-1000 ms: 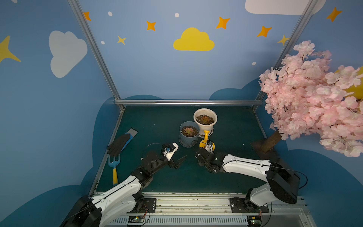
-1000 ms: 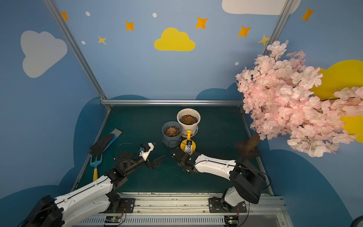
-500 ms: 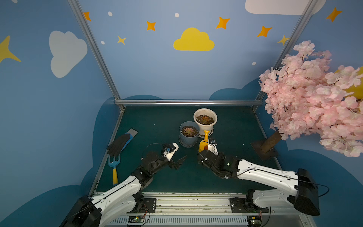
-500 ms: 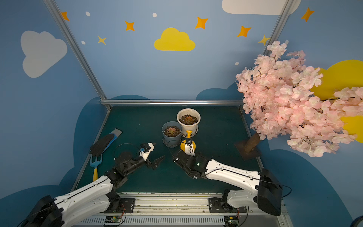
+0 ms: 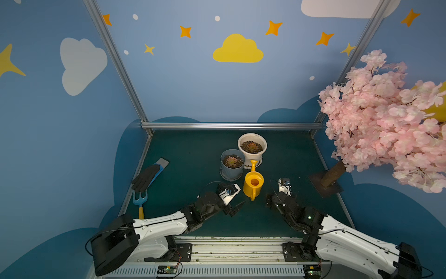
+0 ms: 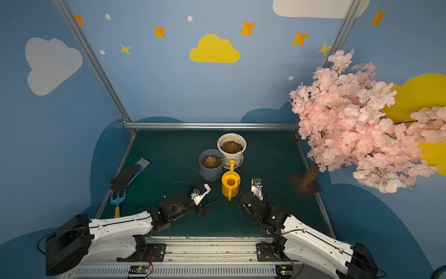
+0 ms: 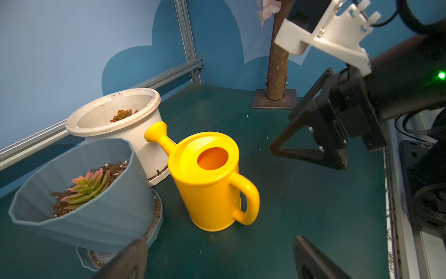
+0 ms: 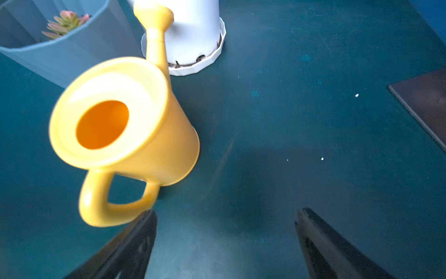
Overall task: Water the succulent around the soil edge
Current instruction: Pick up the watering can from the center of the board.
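My left gripper will next move outward, open fingers to either side of the watering can's handle [image 5: 253, 195] [image 7: 252, 199], and close, because it stands outward of the gripper, facing me.
A yellow watering can [image 5: 253, 184] [image 6: 231, 184] stands upright on the green mat, spout toward the pots and handle toward me. Behind it, a pink-green succulent [image 5: 231, 160] grows in a blue-grey pot [image 5: 226, 170], and another succulent [image 5: 252, 146] in a white pot [image 5: 241, 151]. My left gripper [image 5: 235, 209] [image 7: 217, 240] is open and empty, left of the can [image 7: 207, 183]. On the can's right, my right gripper [image 5: 269, 201] [image 8: 226, 211] is open and empty. One of its fingers [image 8: 144, 229] lies just beside the can's handle [image 8: 96, 200].
A black glove [image 5: 146, 177] and a blue hand rake [image 5: 140, 199] lie at the mat's left edge. A pink blossom tree [image 5: 386, 120] overhangs the right side, its trunk on a dark base plate [image 5: 325, 186]. An aluminium rail [image 5: 229, 125] closes the back.
My right gripper has opened, come off the watering can and drawn back to its right, the arm swinging outward. The can stays standing on the mat. The left arm has moved right, closer to the can.
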`<state>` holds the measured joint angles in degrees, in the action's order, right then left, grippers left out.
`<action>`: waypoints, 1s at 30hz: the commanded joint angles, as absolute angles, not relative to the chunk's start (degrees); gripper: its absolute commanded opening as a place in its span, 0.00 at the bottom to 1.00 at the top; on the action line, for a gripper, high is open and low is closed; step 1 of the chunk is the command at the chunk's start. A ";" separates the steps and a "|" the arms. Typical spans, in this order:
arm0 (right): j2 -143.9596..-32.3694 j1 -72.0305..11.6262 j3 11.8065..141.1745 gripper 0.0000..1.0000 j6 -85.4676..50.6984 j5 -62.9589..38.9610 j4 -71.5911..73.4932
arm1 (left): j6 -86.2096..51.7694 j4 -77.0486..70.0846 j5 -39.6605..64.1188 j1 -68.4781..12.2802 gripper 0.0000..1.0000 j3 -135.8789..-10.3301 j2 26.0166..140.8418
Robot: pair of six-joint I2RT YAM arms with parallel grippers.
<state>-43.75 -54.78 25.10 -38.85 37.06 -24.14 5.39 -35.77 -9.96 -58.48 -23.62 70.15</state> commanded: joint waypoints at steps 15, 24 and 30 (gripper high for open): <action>-30.84 -52.93 16.91 0.95 -30.22 31.68 -17.07 | -7.66 -32.93 -30.34 -66.62 0.98 -40.49 92.69; -30.59 -51.93 14.76 0.95 -30.16 30.67 -14.50 | -7.32 -27.87 -36.23 -64.99 0.99 -44.69 97.97; -31.31 -50.93 13.99 0.95 -29.90 29.51 -13.04 | -6.28 -27.90 -35.11 -64.35 0.81 -43.06 96.95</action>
<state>-31.24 -51.46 14.68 -30.63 30.35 -15.81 -6.55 -28.77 -34.74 -64.60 -43.64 97.89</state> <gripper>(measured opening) 0.949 0.836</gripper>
